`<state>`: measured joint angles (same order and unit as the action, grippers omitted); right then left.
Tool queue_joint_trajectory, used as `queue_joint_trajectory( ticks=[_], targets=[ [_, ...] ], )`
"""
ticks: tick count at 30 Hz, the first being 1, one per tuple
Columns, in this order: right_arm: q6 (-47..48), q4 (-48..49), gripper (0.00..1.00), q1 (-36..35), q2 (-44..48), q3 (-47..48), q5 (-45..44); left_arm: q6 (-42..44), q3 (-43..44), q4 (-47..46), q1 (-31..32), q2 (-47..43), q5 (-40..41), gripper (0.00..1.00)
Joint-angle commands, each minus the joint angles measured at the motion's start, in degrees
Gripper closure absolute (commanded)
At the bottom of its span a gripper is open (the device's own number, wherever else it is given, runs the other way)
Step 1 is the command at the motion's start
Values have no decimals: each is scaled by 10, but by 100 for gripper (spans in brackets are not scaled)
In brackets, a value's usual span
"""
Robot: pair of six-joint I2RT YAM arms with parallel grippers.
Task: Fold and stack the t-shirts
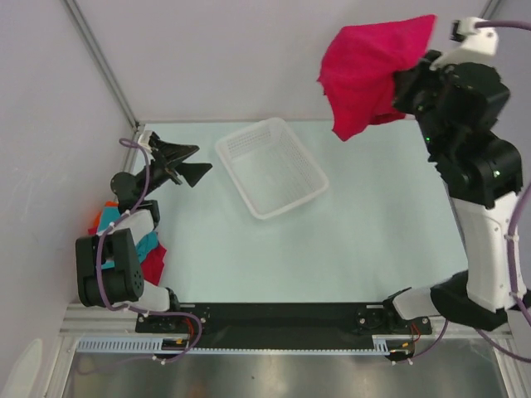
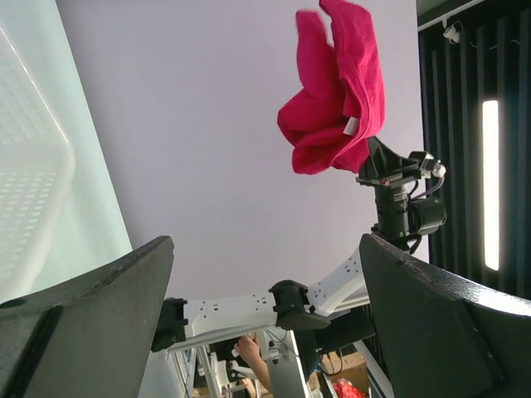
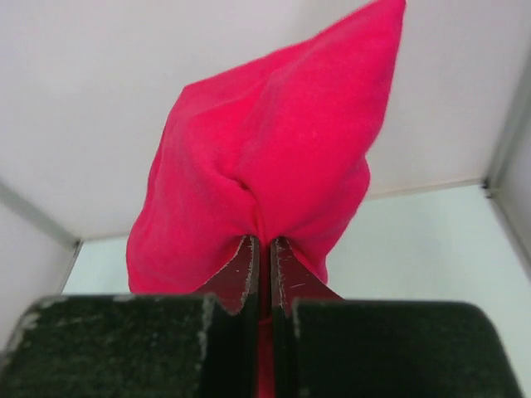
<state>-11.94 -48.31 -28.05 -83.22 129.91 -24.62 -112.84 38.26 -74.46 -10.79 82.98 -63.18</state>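
Observation:
The robot needs to lower its right gripper next and tilt it downward, to bring the crimson t-shirt onto the table (image 1: 370,207) beside the white basket, because that part of the table is bare.
A large crimson-red t-shirt (image 1: 369,70) hangs bunched high over the table's far right. My right gripper (image 1: 405,85) is shut on it. In the right wrist view the jaws (image 3: 264,257) are pinched together on a fold of the cloth (image 3: 265,149), which balloons above them. My left gripper (image 1: 187,162) hovers at the far left of the table, open and holding nothing. Its wide-apart fingers (image 2: 91,315) frame the crimson shirt (image 2: 336,91) in the left wrist view. A pile of folded t-shirts lies at the left edge under the left arm: orange (image 1: 98,220), teal (image 1: 148,245) and red (image 1: 156,261), partly hidden.
A white plastic mesh basket (image 1: 272,166) lies on the pale green table, left of centre towards the back, with its rim (image 2: 29,166) at the left of the left wrist view. White walls close in the back and left. The black arm mounting rail (image 1: 274,315) runs along the near edge.

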Motion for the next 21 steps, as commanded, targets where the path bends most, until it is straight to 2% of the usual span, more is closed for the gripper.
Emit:
queue_joint_trajectory(
  ticks=[1, 7, 11, 15, 17, 18, 19, 21],
  targets=[
    [-27, -55, 100, 54, -34, -110, -33, 25, 10, -246, 21, 12, 7, 0],
    [-50, 10, 100, 63, -21, -341, 15, 32, 1, -246, 38, 15, 10, 0],
    [-59, 20, 100, 70, -71, -392, 20, 31, 2, -246, 39, 13, 5, 0],
    [-59, 14, 96, 68, -86, -382, 29, 32, 4, -247, 38, 13, 4, 0],
    [-56, 16, 83, 68, -83, -368, 31, 31, 3, -246, 38, 17, 6, 0],
    [-55, 16, 72, 70, -80, -362, 31, 32, 4, -246, 38, 17, 5, 0],
    [-55, 9, 52, 69, -78, -354, 29, 32, 3, -246, 38, 17, 6, 0],
    [-55, 4, 32, 69, -77, -339, 25, 35, 2, -246, 38, 17, 6, 0]
  ],
)
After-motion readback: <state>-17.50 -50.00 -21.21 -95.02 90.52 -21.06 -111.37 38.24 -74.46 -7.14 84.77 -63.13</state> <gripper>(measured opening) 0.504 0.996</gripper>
